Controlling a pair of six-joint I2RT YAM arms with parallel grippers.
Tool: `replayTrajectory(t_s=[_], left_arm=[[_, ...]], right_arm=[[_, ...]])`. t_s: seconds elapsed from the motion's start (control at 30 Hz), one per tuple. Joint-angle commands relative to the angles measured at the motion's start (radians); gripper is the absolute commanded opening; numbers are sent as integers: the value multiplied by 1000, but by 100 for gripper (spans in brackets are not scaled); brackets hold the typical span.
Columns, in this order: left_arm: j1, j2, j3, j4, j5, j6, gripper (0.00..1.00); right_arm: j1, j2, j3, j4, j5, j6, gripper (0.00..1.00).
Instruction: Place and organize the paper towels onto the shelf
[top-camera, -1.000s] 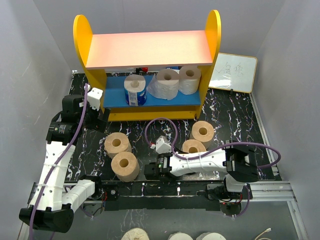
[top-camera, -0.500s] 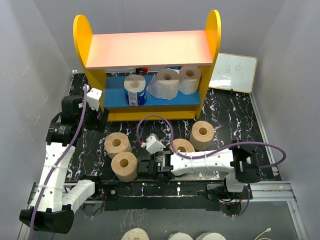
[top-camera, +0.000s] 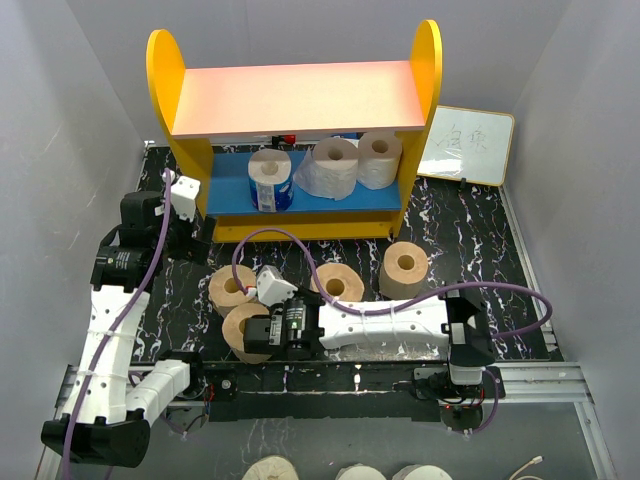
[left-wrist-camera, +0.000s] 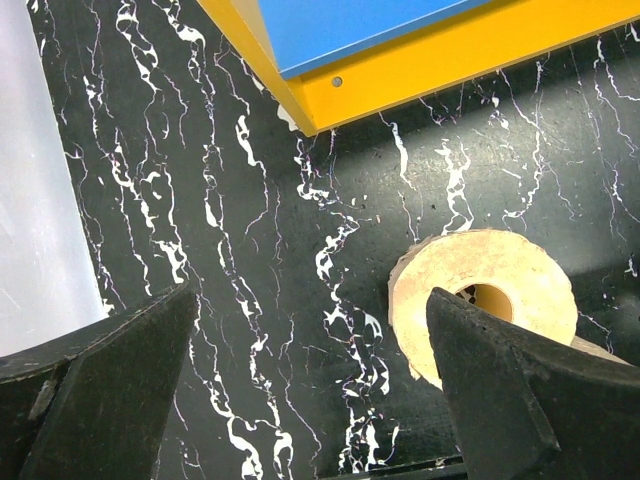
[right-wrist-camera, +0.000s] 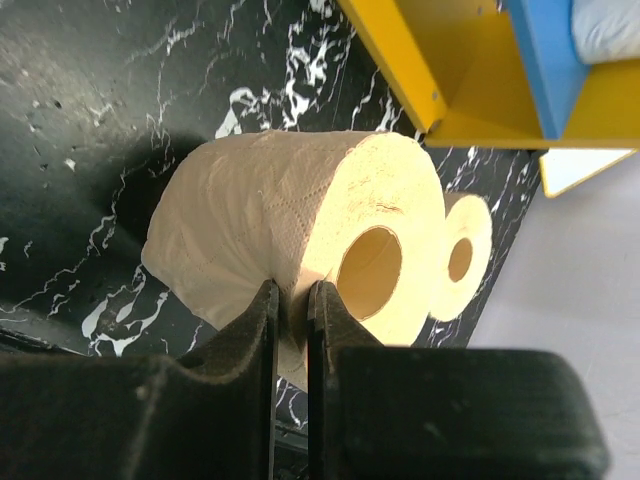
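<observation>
The pink board's end by the whiteboard is bare, above and outward of the right gripper, so the right gripper should next lift outward and release the roll there.
The shelf (top-camera: 297, 95) stands at the back. Its blue lower board (top-camera: 230, 195) holds a blue-wrapped roll (top-camera: 270, 180) and two white rolls (top-camera: 333, 168) (top-camera: 379, 158). Three tan rolls stand on the black table, and one more is held above it. My right gripper (right-wrist-camera: 288, 290) is shut on the wall of one tan roll (right-wrist-camera: 290, 210), seen mid-table in the top view (top-camera: 338, 283). That gripper (top-camera: 318, 303) is mostly hidden under its wrist there. Another tan roll (top-camera: 404, 268) stands to the right of it (right-wrist-camera: 462, 255). My left gripper (left-wrist-camera: 310, 293) is open and empty over the table left of a tan roll (left-wrist-camera: 480, 300) (top-camera: 232, 288). It also shows in the top view (top-camera: 200, 245). The fourth tan roll (top-camera: 245, 328) is partly under my right wrist.
A small whiteboard (top-camera: 467, 145) leans at the back right. Grey walls close in both sides. The shelf's front corner (left-wrist-camera: 310, 110) is just ahead of the left gripper. A purple cable (top-camera: 300, 250) loops over the table. More rolls (top-camera: 270, 468) lie below the front rail.
My right arm has swung left, carrying the tan roll from front right toward mid-table. The left arm has barely moved.
</observation>
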Motion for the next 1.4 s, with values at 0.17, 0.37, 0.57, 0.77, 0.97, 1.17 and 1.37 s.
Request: replayTrajectory(t_s=[0.17,0.37,0.57,0.77,0.97,1.17,1.37], left_arm=[[16,-1,32,4,-14,-9,99],[23,13,57,0,-15,-9,99],[43,29,90,-5,-9,-14,99],[67,31,97,-4,13,-20,99],[78,45,114,-6,30,-29,99],[81,53,126,-7,44,-32,99],[83,52,116,-4,52,-39,99]], right_arm=[[4,-120,193,1,168,-267,0],[5,-138,344,0,206,-405,0],[9,-140,428,20,250,-548,0],[5,-157,500,115,304,-763,0],[-13,-300,387,541,349,-1161,0],[-34,-338,410,745,337,-1355,0],[-89,-301,509,866,288,-1509,0]])
